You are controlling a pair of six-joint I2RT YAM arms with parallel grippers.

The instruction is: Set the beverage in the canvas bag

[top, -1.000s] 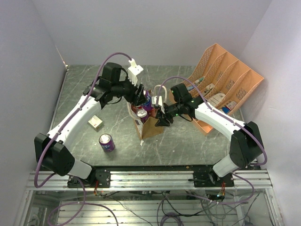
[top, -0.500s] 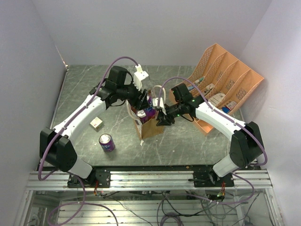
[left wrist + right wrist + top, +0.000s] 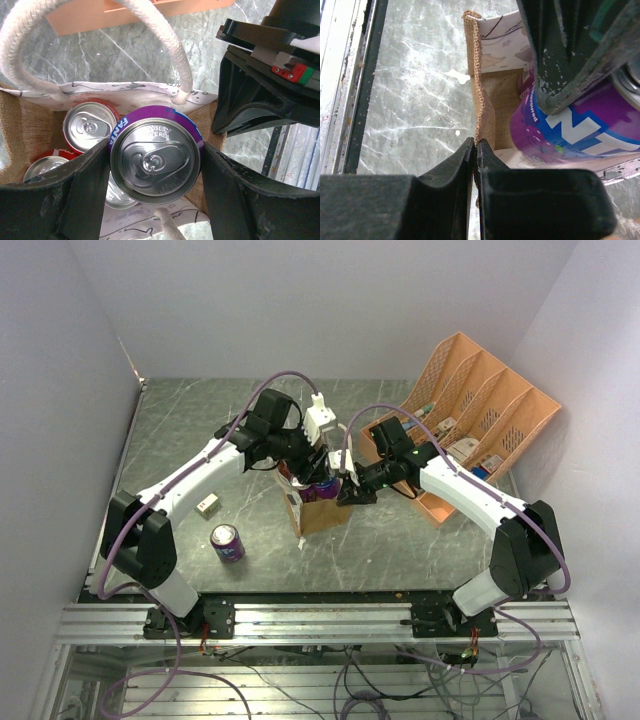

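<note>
Red cans fill the opposite end of the bag, so my left gripper will next lower the purple can into the bag's open corner (image 3: 203, 120) by the bag's burlap side and let it go.
The canvas bag (image 3: 318, 512) is a tan-brown tote with cream rope handles (image 3: 172, 50), standing mid-table. My left gripper (image 3: 156, 165) is shut on a purple Fanta can (image 3: 155, 161) and holds it upright in the bag's mouth. Red cans (image 3: 90, 126) stand inside the bag beside it. My right gripper (image 3: 475, 152) is shut on the bag's burlap rim (image 3: 479, 100), pinching the front wall near its right corner. The purple can (image 3: 570, 127) shows in the right wrist view, with a left finger (image 3: 570, 50) over it.
Another purple can (image 3: 227, 542) stands on the table at the front left. A small tan box (image 3: 208, 505) lies left of the bag. An orange desk organizer (image 3: 470, 430) with items stands at the back right.
My left gripper has carried the purple can rightward and down into the bag's mouth. My right gripper has kept its pinch on the bag's rim, shifting slightly.
</note>
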